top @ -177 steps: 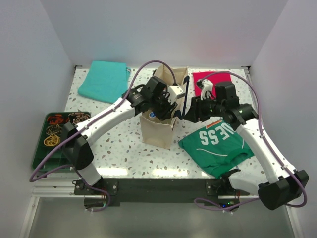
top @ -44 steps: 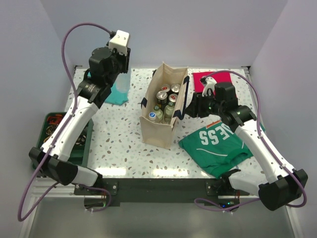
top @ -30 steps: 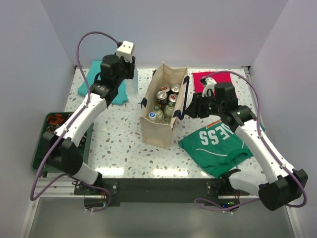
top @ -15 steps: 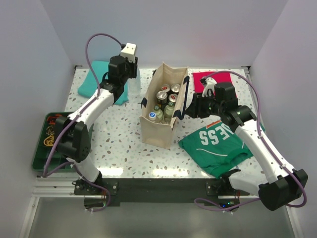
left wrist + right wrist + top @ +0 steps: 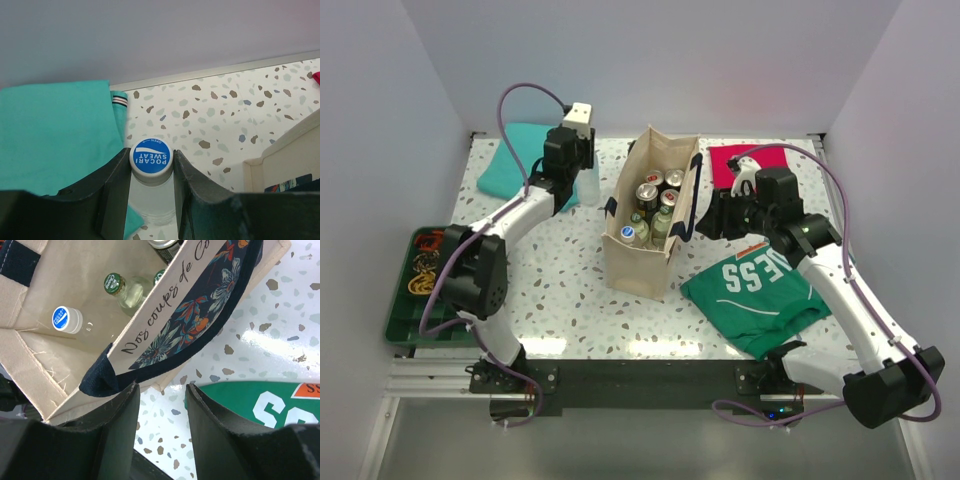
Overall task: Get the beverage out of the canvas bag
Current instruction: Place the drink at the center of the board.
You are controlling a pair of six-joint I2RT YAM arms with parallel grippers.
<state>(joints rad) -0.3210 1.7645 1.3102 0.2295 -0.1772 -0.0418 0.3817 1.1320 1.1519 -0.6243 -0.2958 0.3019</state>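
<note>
The bottle is already out of the bag (image 5: 642, 262) and held upright beside the teal cloth, so my left gripper should next lower it slightly and then let go of the blue cap.
The beige canvas bag (image 5: 642, 262) stands upright mid-table with navy handles and holds several cans and bottles. My left gripper (image 5: 582, 168) is left of the bag, shut on the blue Pocari Sweat cap of a clear bottle (image 5: 588, 188). In the left wrist view the cap (image 5: 151, 156) sits between my fingers (image 5: 117, 185), over the table next to the teal cloth. My right gripper (image 5: 706, 222) is open at the bag's right side. In the right wrist view its jaws (image 5: 161, 390) stand apart beside the navy handle (image 5: 100, 380), holding nothing. A blue-capped bottle (image 5: 66, 319) and a green-capped one (image 5: 114, 282) show inside the bag (image 5: 65, 360).
A folded teal cloth (image 5: 525, 160) lies at the back left, also in the left wrist view (image 5: 55, 130). A red cloth (image 5: 750, 160) lies back right. A green jersey (image 5: 765, 290) lies right of the bag. A green tray (image 5: 405, 320) of small items sits at the left edge.
My left arm has carried the clear bottle from high at the back left down and rightward to the table beside the teal cloth. The right arm has barely moved.
</note>
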